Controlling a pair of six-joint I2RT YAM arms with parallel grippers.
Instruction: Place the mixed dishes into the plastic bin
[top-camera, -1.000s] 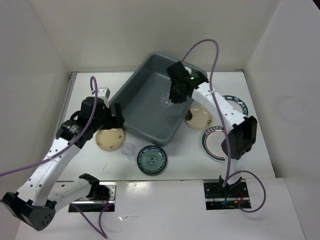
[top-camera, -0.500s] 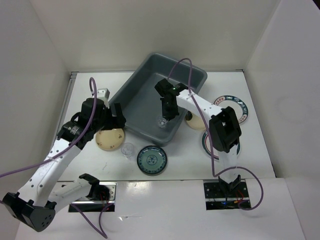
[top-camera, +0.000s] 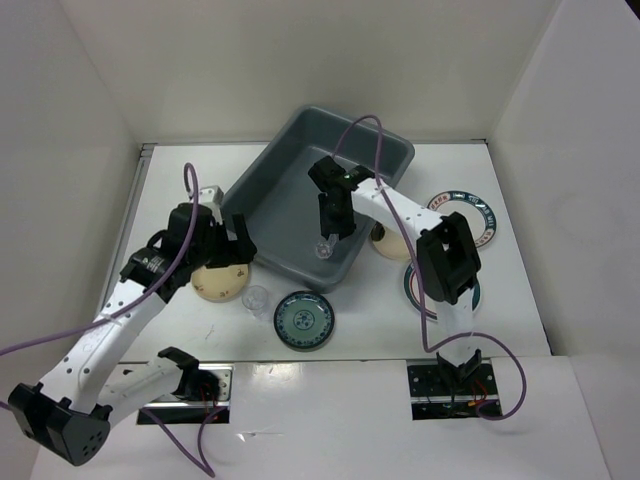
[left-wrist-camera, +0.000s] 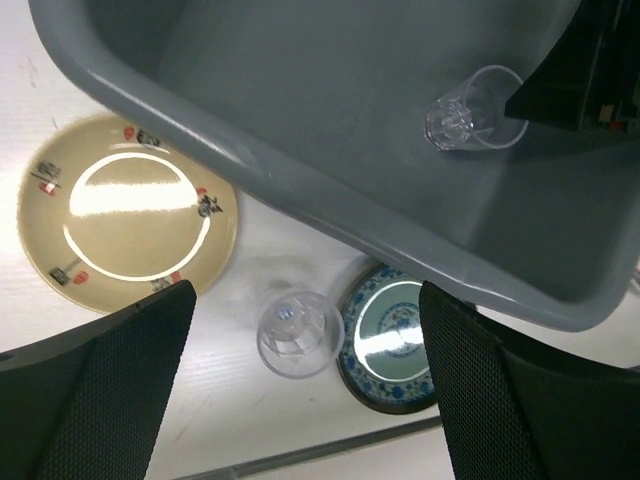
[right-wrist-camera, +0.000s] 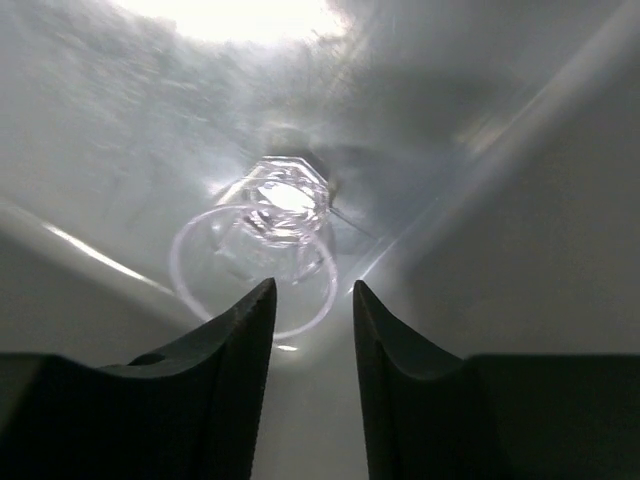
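The robot's left hand has to go back down onto the second clear cup's rim (top-camera: 244, 297) (left-wrist-camera: 261, 342) next, on the side facing away from the teal plate.
The grey plastic bin (top-camera: 285, 190) stands at the table's middle back. My right gripper (top-camera: 328, 232) reaches into it by the near wall, jaws open; a clear cup (right-wrist-camera: 262, 243) stands upright on the bin floor just past the fingertips, also seen from above (top-camera: 322, 247). My left gripper (top-camera: 228, 250) is open and empty above a beige plate (top-camera: 216, 280). In the left wrist view, a second clear cup (left-wrist-camera: 298, 333) stands on the table between the open fingers (left-wrist-camera: 100, 400), beside the dark teal plate (left-wrist-camera: 395, 340) and the bin wall (left-wrist-camera: 330, 200).
A second beige plate (top-camera: 388, 243) lies right of the bin, partly under the right arm. Two white plates with banded rims (top-camera: 476, 212) (top-camera: 422, 288) lie at the right. The teal plate (top-camera: 304, 320) sits near the front edge. White walls enclose the table.
My right gripper has moved from the bin's middle to its near wall, and the clear cup now stands on the bin floor. The left gripper has shifted slightly right.
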